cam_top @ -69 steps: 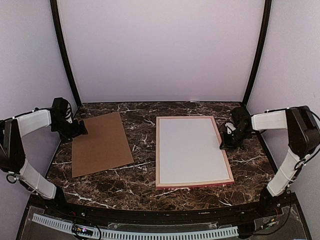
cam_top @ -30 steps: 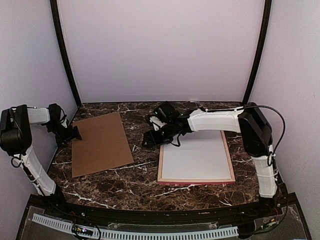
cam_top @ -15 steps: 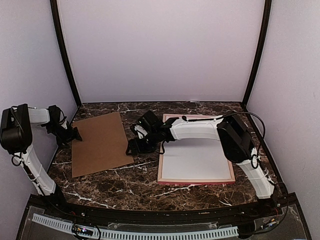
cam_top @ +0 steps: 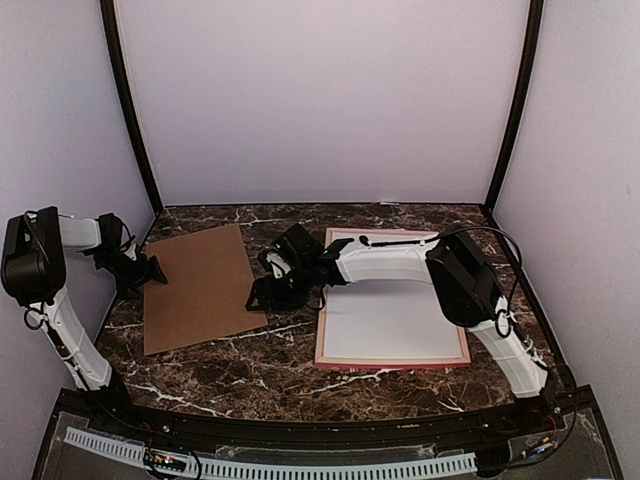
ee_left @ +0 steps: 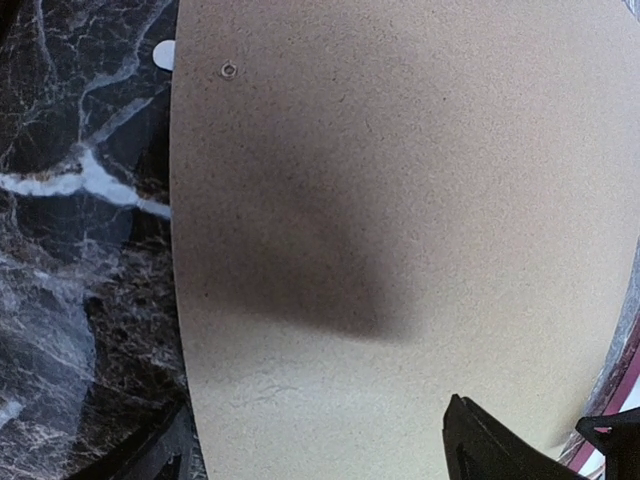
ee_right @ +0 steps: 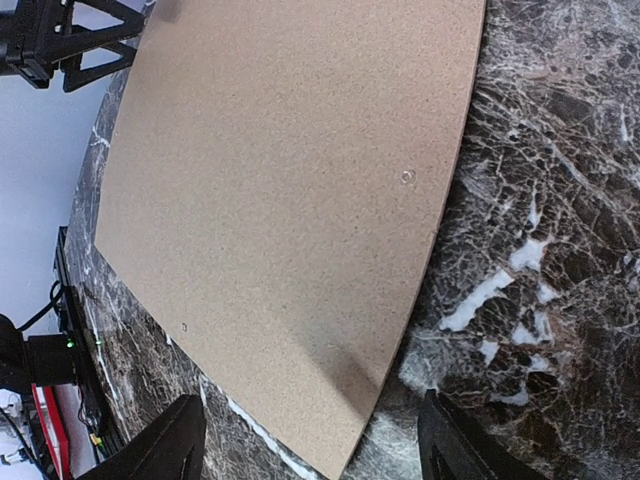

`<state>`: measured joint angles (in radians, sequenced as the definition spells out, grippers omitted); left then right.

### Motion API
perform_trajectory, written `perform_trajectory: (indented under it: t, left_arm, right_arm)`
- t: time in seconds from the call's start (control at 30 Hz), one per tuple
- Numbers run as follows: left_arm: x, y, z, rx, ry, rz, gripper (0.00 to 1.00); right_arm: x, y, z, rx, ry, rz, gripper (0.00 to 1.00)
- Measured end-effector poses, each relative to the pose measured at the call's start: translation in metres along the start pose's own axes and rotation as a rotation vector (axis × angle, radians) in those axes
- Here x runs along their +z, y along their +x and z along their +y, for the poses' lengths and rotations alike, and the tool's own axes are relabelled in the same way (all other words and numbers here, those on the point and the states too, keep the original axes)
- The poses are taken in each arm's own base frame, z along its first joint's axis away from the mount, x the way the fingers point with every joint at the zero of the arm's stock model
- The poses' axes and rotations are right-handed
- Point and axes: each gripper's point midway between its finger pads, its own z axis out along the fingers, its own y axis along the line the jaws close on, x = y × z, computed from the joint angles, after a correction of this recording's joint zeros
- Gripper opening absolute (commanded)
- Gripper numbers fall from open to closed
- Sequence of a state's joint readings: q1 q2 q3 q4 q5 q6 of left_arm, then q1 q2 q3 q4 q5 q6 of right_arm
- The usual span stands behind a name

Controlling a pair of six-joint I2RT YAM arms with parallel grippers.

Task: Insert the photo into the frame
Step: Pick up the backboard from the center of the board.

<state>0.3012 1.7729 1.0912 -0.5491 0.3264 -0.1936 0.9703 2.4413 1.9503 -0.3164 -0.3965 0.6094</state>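
My left gripper tilts toward the frame next and closes on the board's edge away from the frame, since that edge lies flat between the spread fingers.
The frame (cam_top: 392, 364) lies flat right of centre, a thin pink rim around the photo (cam_top: 395, 318), which shows only its plain white side. My right arm reaches leftward across the frame's far corner. Its gripper (cam_top: 258, 295) is open at the right edge of the brown backing board (cam_top: 200, 285). In the right wrist view the board's (ee_right: 280, 180) near corner lies between the spread fingers of that gripper (ee_right: 310, 455), with no contact visible. My left gripper (cam_top: 153, 268) is open at the board's left edge, its fingers (ee_left: 495, 450) low over the board (ee_left: 400, 200).
Dark marble tabletop (cam_top: 290, 375) surrounds both flat pieces. Pale walls and black corner posts (cam_top: 130, 110) close in the back and sides. The left gripper (ee_right: 60, 40) shows across the board in the right wrist view.
My right arm has swung left from over the frame to the board's right edge. The left gripper has come down at the board's left edge. Frame and photo have turned a little clockwise and shifted slightly right.
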Motion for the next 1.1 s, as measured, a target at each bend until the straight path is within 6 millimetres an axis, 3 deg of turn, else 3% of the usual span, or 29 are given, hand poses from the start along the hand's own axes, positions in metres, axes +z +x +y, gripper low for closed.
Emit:
perform_trajectory:
  t: [0.47,1.1]
  left_arm:
    - [0.001,0.002,-0.009,-0.006,0.072,0.007,0.87]
    - [0.004,0.000,-0.028,0.002,0.228,-0.020,0.77]
  right_arm:
    - [0.002,0.002,0.008,0.036,-0.041,0.009,0.71]
    - [-0.007,0.014,-0.003,0.063,-0.021,0.018,0.70]
